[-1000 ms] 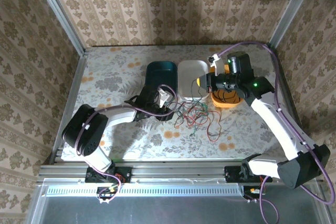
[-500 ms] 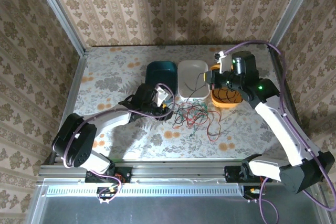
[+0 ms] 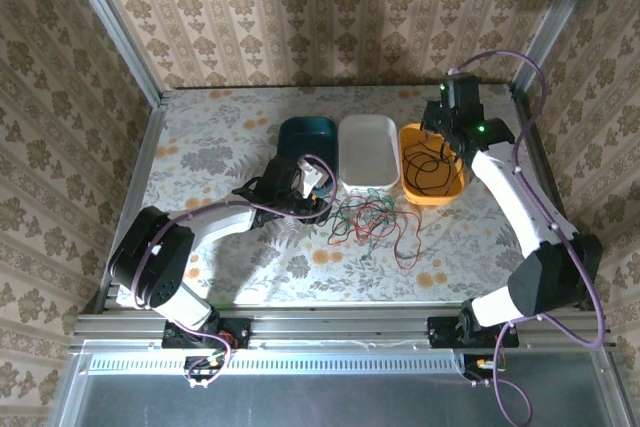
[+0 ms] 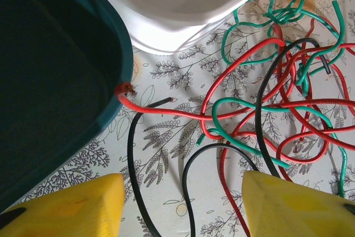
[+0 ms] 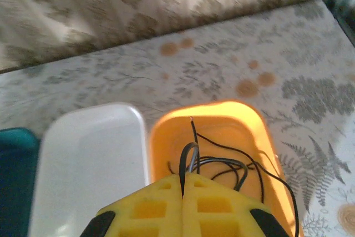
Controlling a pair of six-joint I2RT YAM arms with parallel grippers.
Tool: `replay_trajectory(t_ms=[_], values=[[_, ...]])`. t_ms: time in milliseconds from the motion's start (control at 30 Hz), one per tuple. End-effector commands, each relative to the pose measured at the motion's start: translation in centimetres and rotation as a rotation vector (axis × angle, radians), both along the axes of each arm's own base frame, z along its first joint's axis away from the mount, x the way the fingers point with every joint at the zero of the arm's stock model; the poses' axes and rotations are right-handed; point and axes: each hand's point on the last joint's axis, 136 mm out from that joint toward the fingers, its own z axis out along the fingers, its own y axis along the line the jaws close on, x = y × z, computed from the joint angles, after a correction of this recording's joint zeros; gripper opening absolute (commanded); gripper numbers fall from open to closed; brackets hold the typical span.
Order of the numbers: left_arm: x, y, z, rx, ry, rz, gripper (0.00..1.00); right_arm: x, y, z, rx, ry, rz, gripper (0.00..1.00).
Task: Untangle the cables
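Observation:
I will move my right gripper back and down next and tip its fingers toward the orange tray's coils to let go of the black loop, because those coils are below it.
A tangle of red, green and black cables (image 3: 372, 221) lies on the table in front of the trays. My left gripper (image 3: 318, 205) is at the tangle's left edge, open, its yellow fingers (image 4: 66, 206) straddling two black strands (image 4: 188, 192) without touching them. One red cable end (image 4: 125, 89) rests against the teal tray's rim. The right gripper (image 5: 183, 184) hangs over the orange tray (image 5: 222, 120), shut on a loop of black cable (image 5: 191, 156). More of that black cable (image 3: 430, 169) coils inside the tray.
Three trays stand in a row at the back: teal (image 3: 305, 137), white (image 3: 367, 152) and orange (image 3: 447, 189). The white tray (image 5: 89, 154) holds nothing. Metal frame rails run along both table sides.
The right arm swung back and to the right, carrying the black cable over the orange tray. The left gripper shifted slightly by the tangle's left edge.

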Motion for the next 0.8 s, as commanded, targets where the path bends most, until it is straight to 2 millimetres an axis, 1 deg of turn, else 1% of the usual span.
replay_trajectory(t_ms=[0, 133, 167, 200, 300, 433, 467, 500, 567, 600, 633, 700, 767], values=[[0.2, -0.5, 0.8, -0.017, -0.018, 0.015, 0.59, 0.2, -1.4, -4.5, 0.016, 0.083, -0.111, 0.0], [0.0, -0.3, 0.9, -0.015, -0.023, 0.015, 0.59, -0.8, -0.7, -11.6, 0.059, 0.274, -0.109, 0.0], [0.0, -0.3, 0.8, -0.012, -0.023, 0.016, 0.59, -1.0, -0.5, -12.8, 0.073, 0.304, -0.108, 0.0], [0.1, -0.3, 0.8, -0.01, -0.023, 0.017, 0.59, -1.8, -0.5, -14.3, 0.077, 0.36, -0.113, 0.0], [0.1, -0.3, 0.7, -0.006, -0.023, 0.016, 0.59, -2.6, -0.2, -16.7, 0.099, 0.423, -0.123, 0.0], [0.2, -0.3, 0.4, -0.005, -0.016, 0.017, 0.6, -3.1, -0.4, -18.1, 0.094, 0.475, -0.138, 0.0], [0.2, -0.4, 0.4, -0.006, -0.015, 0.017, 0.6, -3.1, -0.4, -18.3, 0.094, 0.483, -0.141, 0.01], [0.2, -0.4, 0.4, -0.006, -0.016, 0.019, 0.6, -3.2, -0.4, -18.3, 0.092, 0.484, -0.145, 0.05], [0.3, -0.3, 0.4, -0.007, -0.02, 0.023, 0.59, -3.2, -0.5, -17.7, 0.095, 0.466, -0.148, 0.25], [0.3, -0.3, 0.4, -0.006, -0.022, 0.027, 0.59, -3.1, -0.7, -17.0, 0.093, 0.442, -0.155, 0.34], [0.4, -0.2, 0.4, -0.006, -0.023, 0.033, 0.6, -3.2, -0.9, -16.0, 0.089, 0.412, -0.163, 0.39], [0.5, -0.2, 0.3, -0.007, -0.026, 0.038, 0.59, -3.4, -1.3, -14.0, 0.076, 0.348, -0.17, 0.44], [0.6, -0.2, 0.2, -0.008, -0.023, 0.049, 0.6, -3.7, -1.4, -11.9, 0.06, 0.288, -0.157, 0.46]])
